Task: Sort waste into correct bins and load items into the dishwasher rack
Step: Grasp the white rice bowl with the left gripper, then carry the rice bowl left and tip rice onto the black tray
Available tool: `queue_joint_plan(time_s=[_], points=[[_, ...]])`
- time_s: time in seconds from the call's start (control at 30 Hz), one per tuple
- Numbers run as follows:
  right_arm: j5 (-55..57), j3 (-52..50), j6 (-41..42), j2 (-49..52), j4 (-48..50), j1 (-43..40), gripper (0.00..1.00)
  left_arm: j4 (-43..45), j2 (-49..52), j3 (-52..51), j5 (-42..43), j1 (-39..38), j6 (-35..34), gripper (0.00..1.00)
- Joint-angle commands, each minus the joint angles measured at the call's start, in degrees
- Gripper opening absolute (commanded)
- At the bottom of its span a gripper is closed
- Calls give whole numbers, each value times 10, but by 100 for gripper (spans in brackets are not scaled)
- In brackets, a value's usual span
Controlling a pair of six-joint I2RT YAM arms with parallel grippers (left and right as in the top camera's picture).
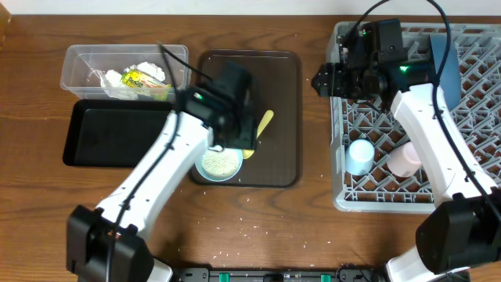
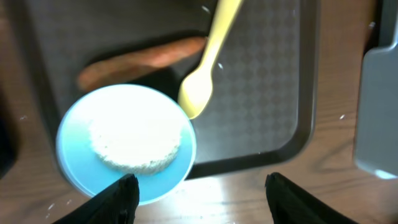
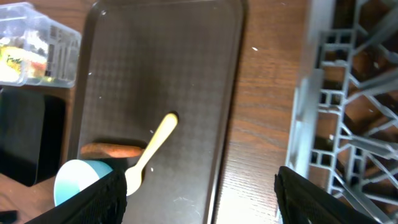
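The light blue bowl's rim at the spoon's side [image 1: 240, 166] [image 2: 192, 155] is below my left gripper's open fingers, so next I should lower that gripper and close it there.
A light blue bowl [image 1: 221, 164] holding white rice [image 2: 134, 142] sits at the front of the brown serving tray [image 1: 278, 94]. A yellow spoon [image 1: 264, 124] and an orange carrot [image 2: 143, 59] lie beside it. My left gripper [image 2: 202, 190] is open and empty, above the bowl's right rim [image 2: 161, 180]. My right gripper [image 3: 199, 186] is open and empty over the gap between the serving tray and the grey rack [image 1: 470, 86]. The rack holds an upright dark blue plate [image 1: 442, 59], a light blue cup [image 1: 360, 155] and a pink cup [image 1: 407, 160]. The clear box [image 1: 82, 66] holds crumpled paper [image 1: 149, 72] and a wrapper [image 1: 133, 78].
The black tray [image 1: 109, 137] lies in front of the clear box, left of my left arm. Loose rice grains [image 1: 243, 231] are scattered on the wooden table in front of the serving tray. The rack's left wall [image 3: 317, 106] stands close to my right gripper.
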Motion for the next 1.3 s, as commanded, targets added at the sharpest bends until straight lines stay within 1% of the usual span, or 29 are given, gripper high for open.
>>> queue_joint_plan(time_s=[0.0, 0.1, 0.27, 0.37, 0.5, 0.6, 0.83, 0.93, 0.97, 1.0, 1.03, 1.07, 1.27], points=[[2, 3, 3, -2, -6, -3, 74, 28, 9, -47, -38, -19, 8, 62], [2, 3, -2, -2, -11, -3, 74, 71, 9, -86, -38, -24, 8, 58], [2, 3, -2, -2, -16, -3, 74, 130, 11, -148, -38, -24, 8, 57], [7, 3, -2, -2, -19, -3, 73, 153, 17, -174, -38, -24, 4, 51], [19, 3, -2, -2, -25, -3, 72, 177, 29, -200, -38, -24, 4, 50], [19, 3, -2, -2, -30, -3, 72, 176, 48, -202, -38, -24, 4, 49], [36, 3, -2, -2, -34, -3, 72, 176, 63, -200, -38, -24, 4, 35], [37, 3, -2, -2, -34, -3, 72, 172, 61, -192, -38, -23, 4, 33], [38, 3, -2, -2, -33, -3, 72, 168, 59, -187, -38, -23, 4, 30], [41, 3, -2, -2, -33, -3, 72, 166, 58, -184, -38, -23, 4, 27], [46, 3, -2, -2, -33, -3, 72, 162, 56, -178, -38, -23, 4, 14], [49, 3, -2, -2, -33, -3, 72, 160, 55, -174, -38, -23, 4, 6], [49, 3, -2, -2, -35, -3, 72, 144, 35, -156, -38, -15, -5, 6]])
